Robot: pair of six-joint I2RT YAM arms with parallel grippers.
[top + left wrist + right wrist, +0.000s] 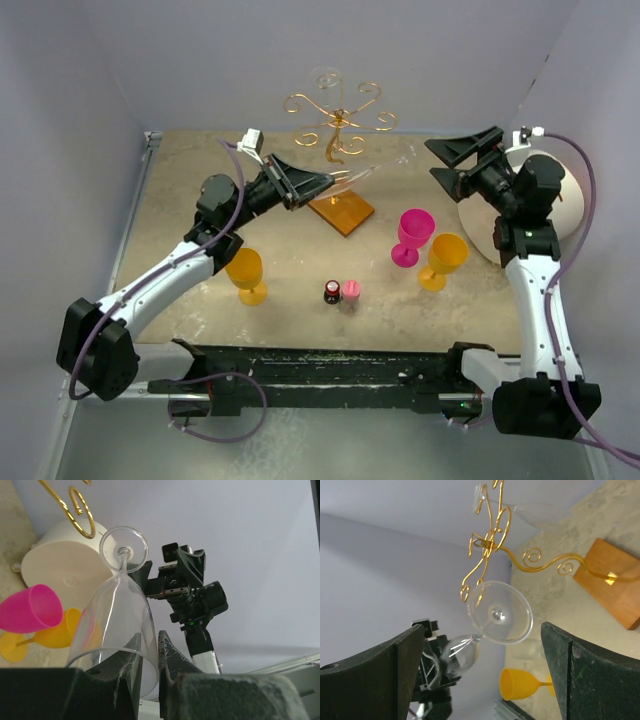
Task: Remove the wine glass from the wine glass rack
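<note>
My left gripper will next back from the rack (pixel 340 115), tilt down, lower to the bare tabletop (pixel 275 256) beside the nearer yellow goblet and release, as the glass's foot points sideways.
My left gripper (pixel 318 183) is shut on the clear wine glass (pixel 352 177), pinching the bowl's wall near the rim between its fingers (pixel 170 652). The glass (pixel 116 615) lies tilted, its foot pointing away from the gripper, just beside a lower gold scroll (pixel 80 510) of the wine glass rack (pixel 340 115) and apart from it. The rack's brown wooden base (pixel 341 211) sits under the glass. My right gripper (pixel 445 162) hangs open at the right, facing the glass's foot (pixel 499 612) from a distance, with nothing between its fingers (pixel 580 665).
A second clear glass (pixel 327 78) hangs at the rack's top. A pink goblet (pixel 413 235) and a yellow goblet (pixel 443 260) stand to the right, another yellow goblet (pixel 246 275) to the left. Two small bottles (pixel 341 293) stand near the front. A white round object (pixel 545 205) is behind the right arm.
</note>
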